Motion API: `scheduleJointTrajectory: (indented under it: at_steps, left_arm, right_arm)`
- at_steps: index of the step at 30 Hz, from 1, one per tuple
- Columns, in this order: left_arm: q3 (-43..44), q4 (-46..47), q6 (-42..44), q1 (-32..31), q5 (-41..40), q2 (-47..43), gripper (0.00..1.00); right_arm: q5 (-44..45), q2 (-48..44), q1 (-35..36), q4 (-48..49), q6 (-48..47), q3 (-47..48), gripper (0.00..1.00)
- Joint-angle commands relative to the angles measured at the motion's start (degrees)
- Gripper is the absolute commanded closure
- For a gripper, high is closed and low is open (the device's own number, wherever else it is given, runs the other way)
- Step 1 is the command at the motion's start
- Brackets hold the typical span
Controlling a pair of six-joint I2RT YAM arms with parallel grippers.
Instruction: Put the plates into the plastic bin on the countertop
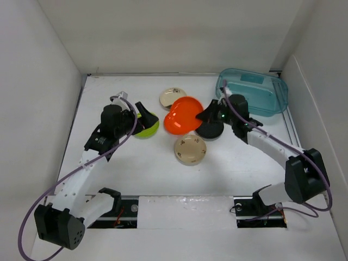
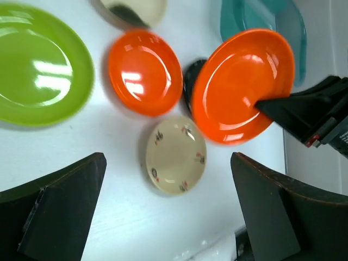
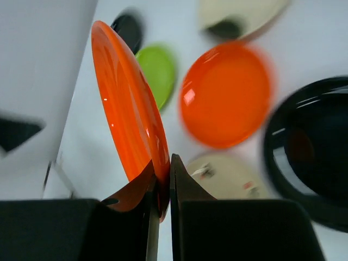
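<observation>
My right gripper should next move outward and to the right in the top view, and then down into the teal bin (image 1: 253,93), because the orange plate is still hanging outside the bin.
My right gripper (image 3: 163,168) is shut on the rim of an orange plate (image 3: 128,103) and holds it tilted on edge above the countertop (image 1: 152,174); in the top view this plate (image 1: 191,107) and gripper (image 1: 206,115) hang left of the teal plastic bin (image 1: 253,89). A second orange plate (image 1: 175,125) lies flat below it. A black plate (image 1: 211,130) lies under the right gripper. Two cream plates (image 1: 190,149) (image 1: 173,98) and a lime green plate (image 1: 149,128) lie flat. My left gripper (image 1: 144,115) is open and empty over the lime plate (image 2: 38,65).
White walls enclose the countertop on the left, back and right. The bin stands in the back right corner against the right wall. The arm bases and a mounting rail (image 1: 185,209) line the near edge.
</observation>
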Motion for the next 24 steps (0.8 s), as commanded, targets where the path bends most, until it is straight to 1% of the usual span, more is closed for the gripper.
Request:
scheduleJointTrajectory:
  at_steps: [1, 2, 3, 4, 6, 7, 8, 9, 10, 11, 15, 18, 21, 23, 24]
  left_arm:
    - [7.9, -7.6, 0.8, 0.0, -13.6, -0.8, 0.00]
    - [9.0, -10.6, 1.9, 0.0, -17.0, -1.4, 0.00]
    - [11.1, -11.9, 2.5, 0.0, -18.5, -1.4, 0.00]
    - [11.8, -12.9, 3.3, 0.0, -19.4, -2.1, 0.00]
    - [12.9, -15.3, 5.7, 0.0, -22.1, -2.7, 0.00]
    - [12.9, -16.0, 6.4, 0.0, -23.2, -2.7, 0.00]
    - [12.9, -16.7, 7.2, 0.0, -23.9, -3.3, 0.00]
    - [12.9, -16.7, 7.9, 0.0, -25.9, -4.0, 0.00]
    - [10.4, -16.1, 7.9, 0.0, -26.8, -4.0, 0.00]
    - [9.4, -16.1, 7.9, 0.0, -26.9, -4.6, 0.00]
    - [8.9, -14.3, 8.5, 0.0, -23.5, -4.6, 0.00]
    - [8.9, -14.3, 9.2, 0.5, -22.3, -3.3, 0.00]
    - [8.9, -14.3, 9.7, 0.5, -21.2, -2.0, 0.00]
    - [8.9, -14.3, 9.7, 0.5, -21.2, -2.0, 0.00]
    - [8.9, -14.3, 9.7, 0.5, -21.2, -2.0, 0.00]
  right_arm:
    - [13.2, 1.0, -9.0, 2.6, 6.1, 5.4, 1.00]
    - [15.4, 2.0, -11.1, 2.1, 7.0, 6.8, 1.00]
    - [18.7, 3.3, -15.1, 2.1, 7.7, 8.2, 1.00]
    - [19.9, 4.9, -16.7, 1.5, 7.7, 11.6, 1.00]
    - [23.6, 10.9, -19.6, 0.4, 9.1, 15.6, 1.00]
    - [24.7, 13.4, -21.8, -1.8, 9.1, 20.5, 1.00]
    - [24.7, 17.9, -23.0, -2.4, 9.6, 22.7, 1.00]
    - [24.1, 20.1, -24.2, -2.4, 9.6, 24.5, 1.00]
    - [22.3, 22.2, -26.3, -2.4, 10.6, 27.7, 1.00]
    - [21.8, 25.9, -27.0, -2.9, 10.6, 29.2, 1.00]
    - [22.3, 33.0, -28.7, -5.1, 9.9, 36.8, 1.00]
    - [22.0, 35.9, -30.0, -7.1, 9.9, 39.9, 1.00]
    - [22.0, 37.1, -30.6, -7.1, 10.5, 39.9, 1.00]
    - [22.0, 37.1, -30.6, -7.1, 10.5, 39.4, 0.85]
    - [21.1, 37.1, -30.6, -7.1, 10.5, 39.4, 0.73]
